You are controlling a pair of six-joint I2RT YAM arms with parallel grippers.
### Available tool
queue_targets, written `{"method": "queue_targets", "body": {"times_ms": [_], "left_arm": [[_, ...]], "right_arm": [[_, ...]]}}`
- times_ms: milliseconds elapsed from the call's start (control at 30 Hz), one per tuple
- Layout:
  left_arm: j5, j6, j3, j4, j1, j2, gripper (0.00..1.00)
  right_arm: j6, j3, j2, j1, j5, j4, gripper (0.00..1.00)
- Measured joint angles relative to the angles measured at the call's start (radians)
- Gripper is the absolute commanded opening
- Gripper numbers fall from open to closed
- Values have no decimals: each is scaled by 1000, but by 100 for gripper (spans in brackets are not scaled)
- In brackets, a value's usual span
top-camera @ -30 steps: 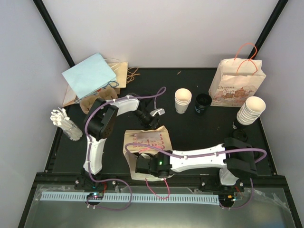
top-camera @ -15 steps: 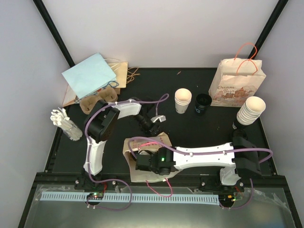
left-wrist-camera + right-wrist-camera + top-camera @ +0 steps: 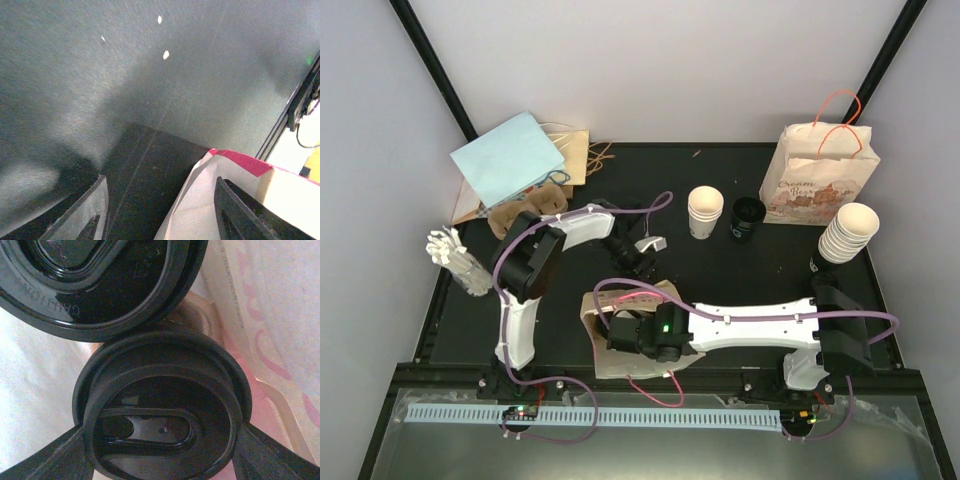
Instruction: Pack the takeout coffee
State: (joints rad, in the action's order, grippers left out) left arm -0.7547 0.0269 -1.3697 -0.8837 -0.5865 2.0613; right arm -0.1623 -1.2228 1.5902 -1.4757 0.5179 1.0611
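Observation:
The robot's right gripper will next carry the cup and bag outward from the table's front edge and let go, because the tabletop past the bag's far rim (image 3: 603, 268) lies outward of the gripper.
A brown paper bag (image 3: 658, 292) with a pink print stands open near the table's front middle. My right gripper (image 3: 626, 331) reaches down into it. In the right wrist view the right gripper (image 3: 162, 442) is shut on a coffee cup with a black lid (image 3: 160, 405). A second black-lidded cup (image 3: 95, 285) sits just beside it inside the bag. My left gripper (image 3: 638, 260) hovers at the bag's far rim. In the left wrist view the left gripper (image 3: 160, 210) is open, and the bag's white, red-edged rim (image 3: 210, 200) lies against its right finger.
A stack of paper cups (image 3: 705, 212) and black lids (image 3: 747, 218) stand behind the bag. A printed paper bag (image 3: 820, 175) and a taller cup stack (image 3: 848, 232) are at the right. A blue bag (image 3: 508, 158), brown carriers (image 3: 525, 205) and white utensils (image 3: 460, 258) are at the left.
The left gripper's jaws have spread apart at the bag's far rim. The right arm has shifted slightly right, carrying the cup lower into the bag.

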Motion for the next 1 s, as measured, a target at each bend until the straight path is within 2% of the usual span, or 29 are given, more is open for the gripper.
{"method": "queue_targets", "body": {"times_ms": [167,333,433,733,1000], "left_arm": [[31,-12,-61,-25,22,0,70],[37,-24,-135,-52,52,-10,86],[47,-35,-164,-64,77,-37,91],[121,-85,-183,-65,221,-190,93],[198,-151,-79,-18,307,-428,93]], "right_arm": [[11,-2,-4,18,-19,-4,50],[39,-8,-9,44,-50,-8,50],[57,-14,-9,61,-69,-8,50],[122,-79,24,122,-139,24,50],[182,-205,110,201,-219,87,50]]}}
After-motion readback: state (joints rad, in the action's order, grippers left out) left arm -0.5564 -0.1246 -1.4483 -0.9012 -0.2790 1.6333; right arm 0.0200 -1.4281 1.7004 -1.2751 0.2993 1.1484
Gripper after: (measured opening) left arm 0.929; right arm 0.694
